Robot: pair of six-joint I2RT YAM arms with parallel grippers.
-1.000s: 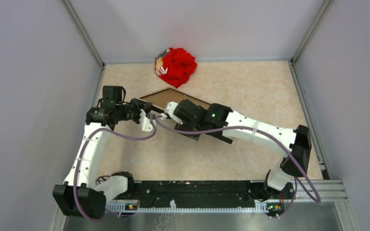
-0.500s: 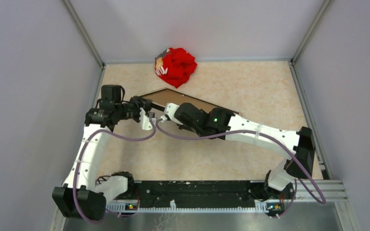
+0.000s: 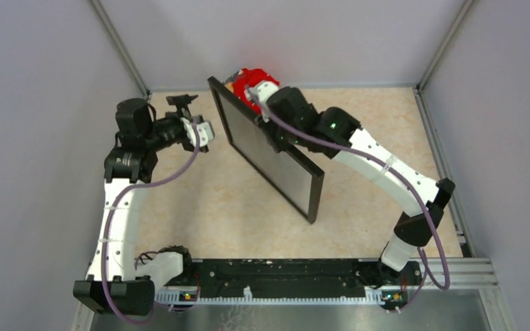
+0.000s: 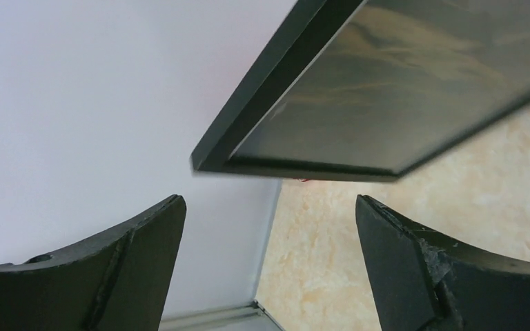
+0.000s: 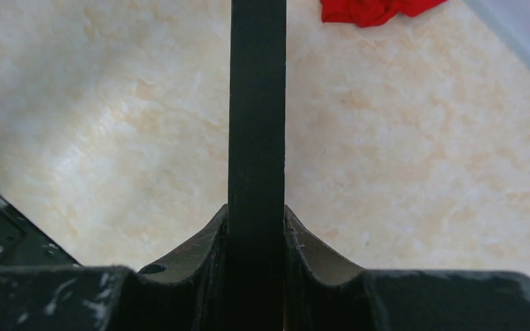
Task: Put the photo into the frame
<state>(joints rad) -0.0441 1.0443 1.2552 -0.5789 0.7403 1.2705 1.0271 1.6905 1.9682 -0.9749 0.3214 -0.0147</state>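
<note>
The bare tabletop is below my right gripper and to its right in the top view, so I will next lower the still-tilted frame flat there and release it.
The frame (image 3: 269,148) stands steeply tilted on edge in the middle of the table, its black front facing left. My right gripper (image 3: 268,118) is shut on its upper edge from behind. In the right wrist view the black frame edge (image 5: 257,103) runs straight up between the pinching fingers of the right gripper (image 5: 257,221). The photo (image 4: 414,76), dark grey with golden streaks, shows inside the frame (image 4: 248,110) in the left wrist view. My left gripper (image 3: 197,114) hangs open to the left of the frame, apart from it; the left gripper (image 4: 269,269) holds nothing.
A red cloth bundle (image 3: 252,81) lies at the back wall, partly hidden behind the frame and right wrist, and shows as red cloth (image 5: 373,10) in the right wrist view. Grey walls close in the left, back and right sides.
The right arm has turned the raised, tilted frame from showing its brown backing to showing its picture side, and brought its upper edge nearer the back wall. The left gripper let go, opened wide and drew back to the left.
</note>
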